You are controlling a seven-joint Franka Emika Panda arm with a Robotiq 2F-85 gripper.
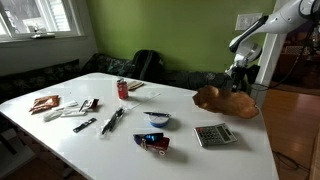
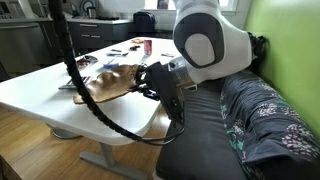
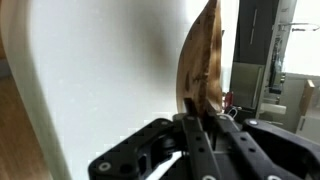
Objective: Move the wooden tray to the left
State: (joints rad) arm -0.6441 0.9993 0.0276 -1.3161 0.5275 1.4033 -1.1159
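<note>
I should next lift the tray (image 1: pixel 222 100) in my gripper toward the red can, then lower and release it on the clear tabletop between can and bowl.
The wooden tray (image 1: pixel 222 100) is an orange-brown oval dish with an irregular rim, at the table edge nearest the arm. It also shows in an exterior view (image 2: pixel 108 82) and edge-on in the wrist view (image 3: pixel 204 60). My gripper (image 1: pixel 240 82) is shut on its rim at the end nearest the arm. The grip shows in an exterior view (image 2: pixel 150 78) and in the wrist view (image 3: pixel 196 116), where the fingers pinch the rim from both sides. The tray is held raised above the white table (image 1: pixel 120 145).
A grey calculator (image 1: pixel 213 135) lies near the tray. A blue-and-white bowl (image 1: pixel 158 119), a blue-red packet (image 1: pixel 153 143), pens (image 1: pixel 112 120), a red can (image 1: pixel 123 89) and snack packets (image 1: pixel 45 103) lie further along. A dark sofa (image 2: pixel 262 120) stands beside the table.
</note>
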